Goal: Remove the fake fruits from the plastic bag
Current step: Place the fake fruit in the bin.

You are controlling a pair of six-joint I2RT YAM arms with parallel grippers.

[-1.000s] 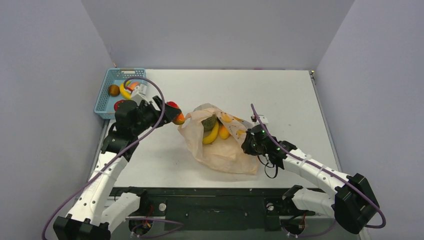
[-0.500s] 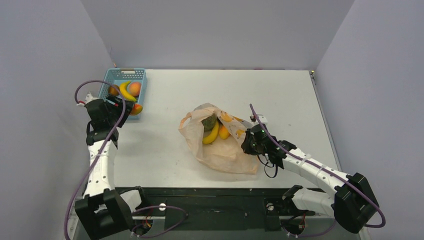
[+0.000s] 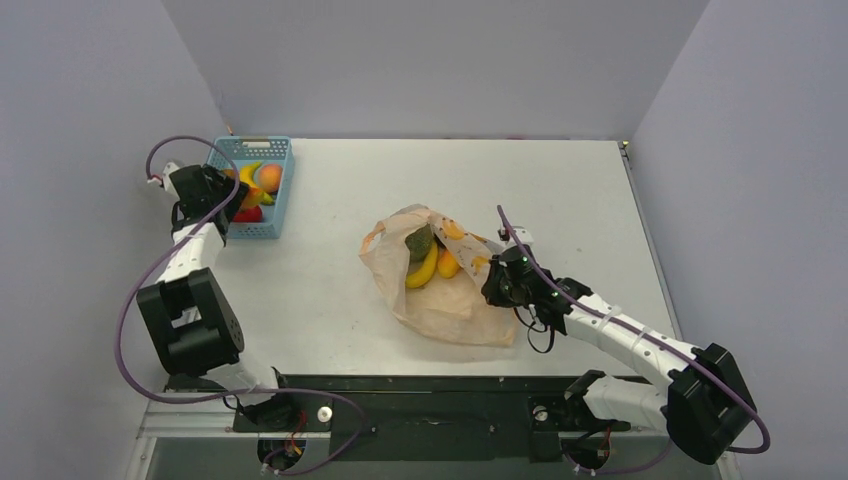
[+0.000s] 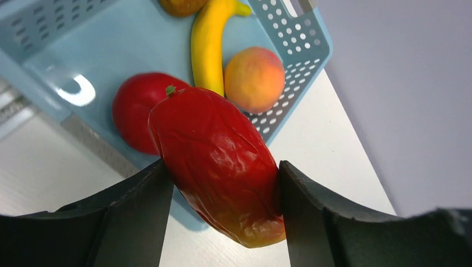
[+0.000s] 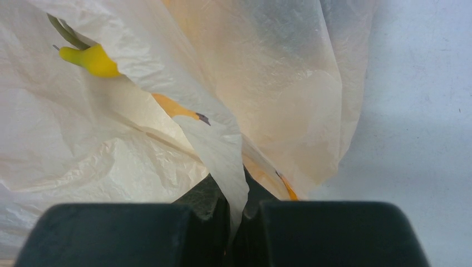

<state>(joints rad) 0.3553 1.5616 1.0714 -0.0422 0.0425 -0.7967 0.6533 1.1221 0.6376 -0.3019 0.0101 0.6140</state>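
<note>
My left gripper moves outward past the round red fruit to the open bottom (image 4: pixel 150 47) of the basket beside the banana next, as that fruit already takes up the space by the basket's near edge.
The peach plastic bag (image 3: pixel 445 300) lies mid-table with its mouth open. A yellow banana (image 3: pixel 423 268), an orange piece (image 3: pixel 448 264) and a dull green fruit (image 3: pixel 418 243) show inside. My right gripper (image 3: pixel 497 285) is shut on a fold of the bag's right edge (image 5: pixel 222 150); a yellow banana tip (image 5: pixel 92 58) shows in the bag's open mouth. My left gripper (image 3: pixel 235 203) is shut on a red fruit (image 4: pixel 217 161) and holds it over the near edge of the blue basket (image 4: pixel 111 44).
The blue mesh basket (image 3: pixel 250 143) stands at the table's far left corner. It holds a banana (image 4: pixel 209 44), a peach (image 4: pixel 254 79), a round red fruit (image 4: pixel 133 111) and a brown piece (image 4: pixel 181 5). The left wall is close behind my left arm.
My left arm swung from the bag's mouth left and back to the basket, carrying the red fruit. The right gripper kept its hold on the bag.
</note>
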